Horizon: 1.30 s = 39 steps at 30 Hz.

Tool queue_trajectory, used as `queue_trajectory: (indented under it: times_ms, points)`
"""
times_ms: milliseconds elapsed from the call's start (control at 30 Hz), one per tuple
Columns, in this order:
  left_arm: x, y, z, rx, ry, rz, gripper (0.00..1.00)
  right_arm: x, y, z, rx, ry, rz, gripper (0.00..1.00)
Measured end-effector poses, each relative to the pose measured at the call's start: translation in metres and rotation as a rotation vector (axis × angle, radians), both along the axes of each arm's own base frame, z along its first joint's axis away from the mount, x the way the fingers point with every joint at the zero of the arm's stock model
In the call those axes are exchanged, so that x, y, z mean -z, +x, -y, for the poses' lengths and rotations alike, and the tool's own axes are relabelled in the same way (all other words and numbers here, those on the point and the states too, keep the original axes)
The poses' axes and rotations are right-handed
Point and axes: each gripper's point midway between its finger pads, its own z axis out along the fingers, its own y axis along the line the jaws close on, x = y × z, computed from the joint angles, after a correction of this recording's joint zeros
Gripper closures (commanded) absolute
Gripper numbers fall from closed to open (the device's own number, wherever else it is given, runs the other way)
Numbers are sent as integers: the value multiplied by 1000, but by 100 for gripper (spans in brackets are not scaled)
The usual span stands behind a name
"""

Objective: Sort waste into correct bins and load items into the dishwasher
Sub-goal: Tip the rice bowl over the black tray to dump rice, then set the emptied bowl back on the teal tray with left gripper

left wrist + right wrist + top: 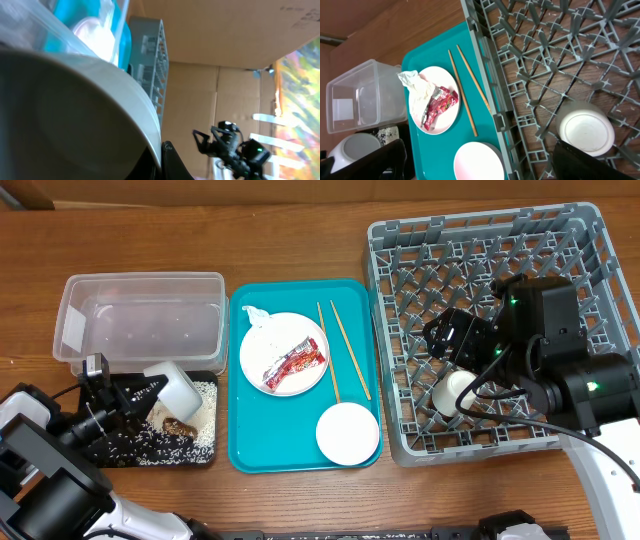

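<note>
My left gripper crosses to its right in the overhead view to the teal tray's bare near corner point(274, 437) next. Then it levels the tipped bowl, lowers it and releases it.
My left gripper point(143, 393) is shut on the rim of a white bowl point(178, 385), tipped on its side over the black tray point(112, 452). The tray holds white rice point(192, 438) and brown scraps point(178, 425). In the left wrist view the bowl point(75, 110) fills the frame beside my finger point(164, 159). My right gripper point(442, 345) is open over the grey rack point(590, 250), and it shows in the right wrist view point(477, 152) too. An upturned white cup point(458, 390) sits in the rack. The plate point(262, 345) holds the red wrapper point(296, 362) and the tissue point(254, 315).
The teal tray point(300, 445) also holds two chopsticks point(340, 350) and an upturned white bowl point(347, 432). The clear tub point(140, 315) stands behind the black tray. The rack's side wall point(492, 107) borders the teal tray.
</note>
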Motion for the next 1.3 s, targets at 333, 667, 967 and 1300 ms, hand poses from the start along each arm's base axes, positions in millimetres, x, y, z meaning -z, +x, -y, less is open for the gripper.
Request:
queue_trajectory:
  times_ms: [333, 667, 967, 1300]
  points:
    - [-50, -6, 106, 385, 175, 206, 96, 0, 0, 0, 0, 0, 0, 4]
    - [-53, 7, 227, 783, 595, 225, 96, 1, -1, 0, 0, -1, -4, 4]
    - [-9, -28, 230, 722, 1020, -227, 96, 4, -5, 1, -1, -7, -27, 3]
    - [68, -57, 210, 599, 1273, -424, 96, 4, -6, 1, -15, -18, -24, 2]
